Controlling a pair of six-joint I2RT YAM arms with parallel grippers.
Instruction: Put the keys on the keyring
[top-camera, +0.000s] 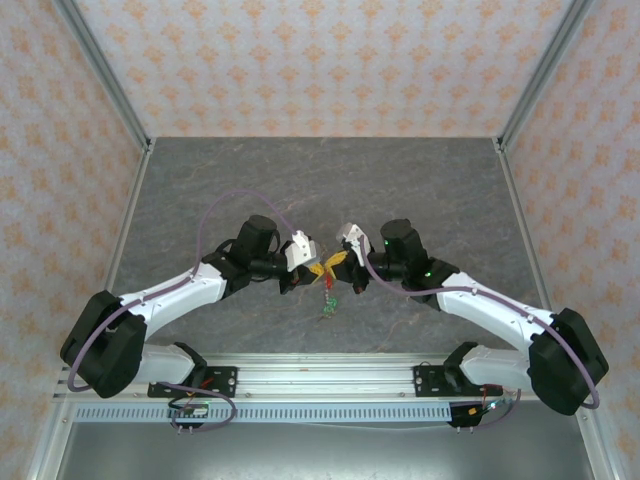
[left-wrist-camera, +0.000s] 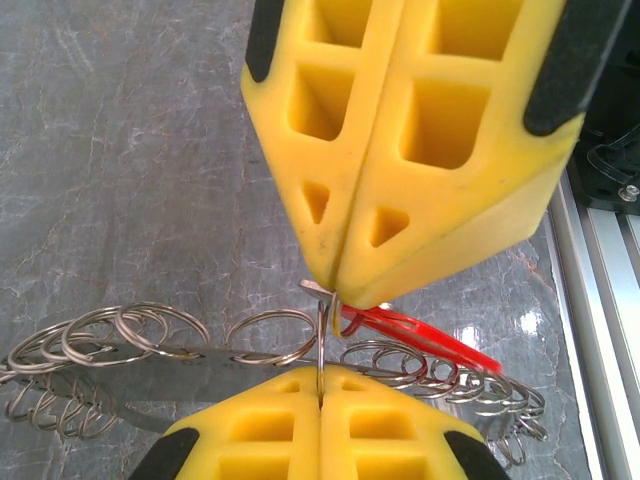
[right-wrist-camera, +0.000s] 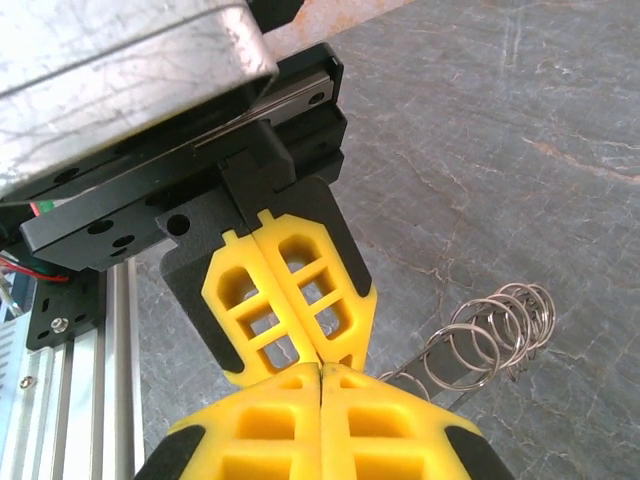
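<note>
My right gripper with the key (left-wrist-camera: 314, 288) works down past the keyring's top next and releases the key there, since the key's metal already touches that loop.
My two grippers meet tip to tip above the table's middle. The left gripper (left-wrist-camera: 320, 402) (top-camera: 314, 270) is shut on the keyring (left-wrist-camera: 320, 345), a thin silvery loop seen edge-on and rising from its yellow fingertips. Facing it from above in the left wrist view, the right gripper (left-wrist-camera: 335, 285) (top-camera: 340, 262) (right-wrist-camera: 320, 372) is shut on the small metal ring of a red key (left-wrist-camera: 314, 288) tag (left-wrist-camera: 425, 338) that sticks out to the right. The tag's metal touches the keyring's top. A red tag (top-camera: 328, 308) shows just below the fingertips in the top view.
A flat metal strip carrying several loose wire rings (left-wrist-camera: 150, 340) (right-wrist-camera: 495, 335) hangs above the grey stone-look table (top-camera: 320, 190) just beneath the grippers. The aluminium rail (left-wrist-camera: 600, 300) with the arm bases runs along the near edge. Patterned walls enclose the other sides.
</note>
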